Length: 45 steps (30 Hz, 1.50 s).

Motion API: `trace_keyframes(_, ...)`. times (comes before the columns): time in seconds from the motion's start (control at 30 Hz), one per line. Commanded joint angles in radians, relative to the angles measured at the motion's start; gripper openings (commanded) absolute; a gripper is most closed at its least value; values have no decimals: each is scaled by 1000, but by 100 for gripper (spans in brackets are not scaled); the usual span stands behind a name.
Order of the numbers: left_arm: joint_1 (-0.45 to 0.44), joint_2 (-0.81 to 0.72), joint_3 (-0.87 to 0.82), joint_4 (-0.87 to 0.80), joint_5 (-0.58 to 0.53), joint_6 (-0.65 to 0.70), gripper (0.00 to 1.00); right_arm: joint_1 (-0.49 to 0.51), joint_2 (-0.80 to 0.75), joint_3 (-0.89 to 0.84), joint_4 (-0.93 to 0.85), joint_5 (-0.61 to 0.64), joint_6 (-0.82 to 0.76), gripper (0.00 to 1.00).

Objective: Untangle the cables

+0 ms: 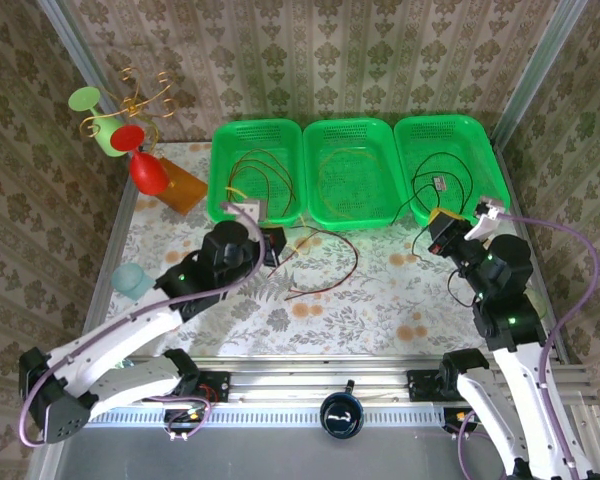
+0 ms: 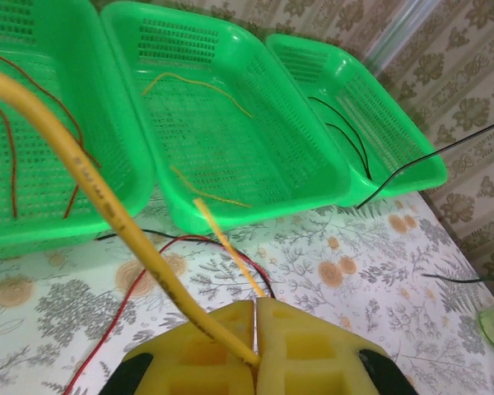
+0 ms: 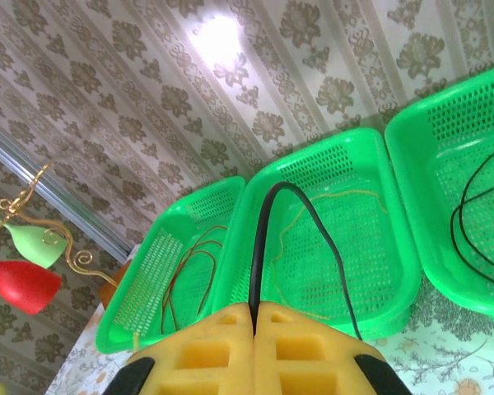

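My left gripper carries the thick yellow cable outward over the middle basket and releases it next. That basket with its piece of thin yellow cable stands outward of it.
My left gripper is shut on a thick yellow cable that rises to the upper left. A thin yellow strand leaves its tips toward the middle basket. Red and black cables lie on the table under it. My right gripper is shut on a black cable that arches up and falls back to the right. In the top view the left gripper is by the left basket, and the right gripper is below the right basket. A red cable loops between them.
Three green baskets stand in a row at the back: brown-red cables in the left, a yellow strand in the middle, black cable in the right. A gold stand with red and green cups, an orange block and a teal cup are at the left.
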Motion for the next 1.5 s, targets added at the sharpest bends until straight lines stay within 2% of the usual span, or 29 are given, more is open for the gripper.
trace_keyframes(0.0,26,88,103,1,100,52,0,-4,-33,92,-45,-39,-49,0)
trace_keyframes(0.13,61,238,211,21,176,74,0,-4,-38,165,-101,-58,-92,0)
trace_keyframes(0.53,184,676,570,77,345,81,0,-5,-18,201,-111,-66,-143,0)
trace_keyframes(0.7,220,893,742,111,469,41,0,-5,-31,202,-139,-60,-164,0)
trace_keyframes(0.8,221,1009,866,60,483,41,0,-5,-46,202,-157,-48,-177,0)
trace_keyframes(0.93,223,1109,944,54,471,42,0,-5,-69,201,-180,-37,-190,0)
trace_keyframes(0.97,226,1124,942,73,466,41,3,-5,-74,201,-188,-34,-193,0)
trace_keyframes(1.07,228,1162,961,60,466,40,36,-5,-88,197,-202,-19,-198,0)
trace_keyframes(1.2,223,1163,1003,-14,455,75,58,-5,-94,201,-208,-8,-208,0)
trace_keyframes(1.27,219,1141,1000,-40,416,105,65,-5,-92,200,-203,-6,-208,0)
trace_keyframes(1.47,216,1057,962,-89,329,155,70,-5,-74,203,-194,61,-191,0)
